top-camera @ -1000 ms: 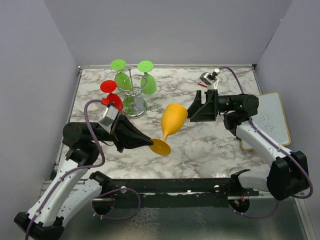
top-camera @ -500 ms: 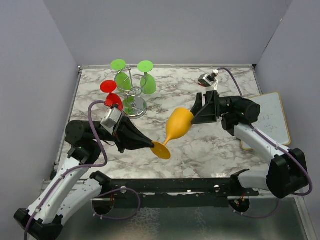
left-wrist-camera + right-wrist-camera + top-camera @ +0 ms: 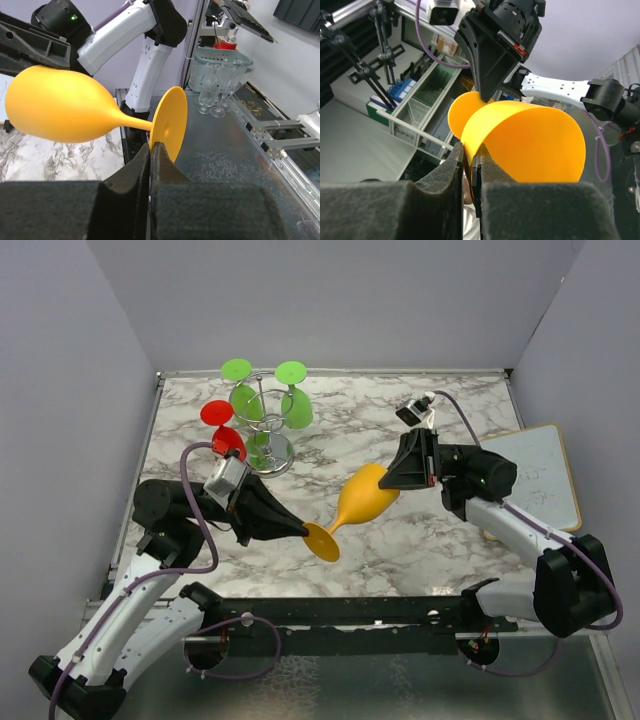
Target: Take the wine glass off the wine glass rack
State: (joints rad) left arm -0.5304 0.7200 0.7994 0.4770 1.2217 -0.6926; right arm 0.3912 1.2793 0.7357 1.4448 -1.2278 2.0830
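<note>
The glass hangs sideways. My right gripper should move outward next, turn fingers-down and lower the foot (image 3: 169, 122) onto the marble near the white board to release.
An orange wine glass (image 3: 362, 498) hangs on its side above the middle of the table, held at both ends. My left gripper (image 3: 303, 530) is shut on the edge of its round foot (image 3: 169, 122), which is pinched between the pads. My right gripper (image 3: 385, 482) is shut on the rim of the bowl (image 3: 535, 142), one finger inside and one outside. The chrome wine glass rack (image 3: 266, 425) stands at the back left, apart from both grippers. Two green glasses (image 3: 297, 405) and a red one (image 3: 222, 430) hang upside down from it.
A white board (image 3: 545, 475) lies at the table's right edge beside the right arm. Grey walls close in the left, back and right sides. The marble tabletop (image 3: 420, 540) runs below the held glass.
My right gripper has moved in on the bowl and shut on its rim. The orange glass has shifted a little to the right and lies flatter. The left gripper has kept its hold on the foot.
</note>
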